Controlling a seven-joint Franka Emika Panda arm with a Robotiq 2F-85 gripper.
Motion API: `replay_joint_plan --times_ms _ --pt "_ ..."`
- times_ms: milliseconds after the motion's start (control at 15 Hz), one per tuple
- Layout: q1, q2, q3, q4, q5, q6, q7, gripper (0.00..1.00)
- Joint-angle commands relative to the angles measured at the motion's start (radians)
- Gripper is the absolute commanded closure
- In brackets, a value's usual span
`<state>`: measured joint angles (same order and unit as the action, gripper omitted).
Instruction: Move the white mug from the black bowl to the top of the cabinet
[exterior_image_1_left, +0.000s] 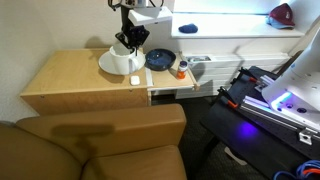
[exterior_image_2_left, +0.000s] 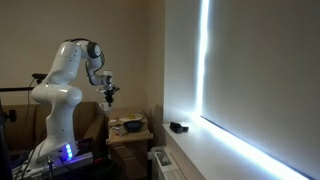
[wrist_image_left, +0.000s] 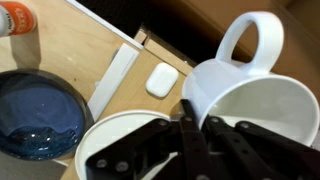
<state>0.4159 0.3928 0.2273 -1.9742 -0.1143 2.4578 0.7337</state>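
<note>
I will turn my gripper next as it moves over bare cabinet top (exterior_image_1_left: 96, 82) below it on the plate's side away from the bowl (exterior_image_1_left: 160, 59). Then I will lower it and let go of the mug's rim.
My gripper (wrist_image_left: 185, 112) is shut on the rim of the white mug (wrist_image_left: 250, 110), one finger inside and one outside, with the handle pointing away. It holds the mug above a flat white plate (wrist_image_left: 105, 135). The black bowl (wrist_image_left: 35, 110), bluish inside, stands empty beside the plate. In an exterior view the gripper (exterior_image_1_left: 128, 44) hangs over the plate (exterior_image_1_left: 118, 63) on the tan cabinet top (exterior_image_1_left: 70, 80), with the bowl (exterior_image_1_left: 160, 59) beside it. The arm's gripper (exterior_image_2_left: 110, 95) also shows above the cabinet (exterior_image_2_left: 130, 137).
A tiny white block (wrist_image_left: 160, 80) lies on the cabinet near the plate. An orange-labelled container (exterior_image_1_left: 182, 68) stands by the bowl. A brown chair (exterior_image_1_left: 100, 140) is in front. A machine with blue light (exterior_image_1_left: 280, 95) stands beside the cabinet, and a white ledge (exterior_image_1_left: 230, 28) runs behind.
</note>
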Motion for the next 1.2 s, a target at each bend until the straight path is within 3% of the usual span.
replay_joint_plan --times_ms 0,200,267,467,533,800,1133 --pt "0.072 0.145 -0.061 0.205 0.012 -0.027 0.154 0.99" --pt "0.177 0.239 -0.156 0.351 -0.099 -0.048 0.356 0.99" --pt "0.125 0.180 -0.115 0.245 -0.062 -0.007 0.272 0.95" --pt "0.177 0.240 -0.148 0.327 -0.085 -0.019 0.343 0.95" --pt "0.179 0.245 -0.149 0.336 -0.084 -0.023 0.345 0.99" --pt "0.152 0.353 -0.133 0.456 0.026 -0.034 0.392 0.99" --pt "0.189 0.486 -0.184 0.619 0.051 -0.059 0.550 0.99"
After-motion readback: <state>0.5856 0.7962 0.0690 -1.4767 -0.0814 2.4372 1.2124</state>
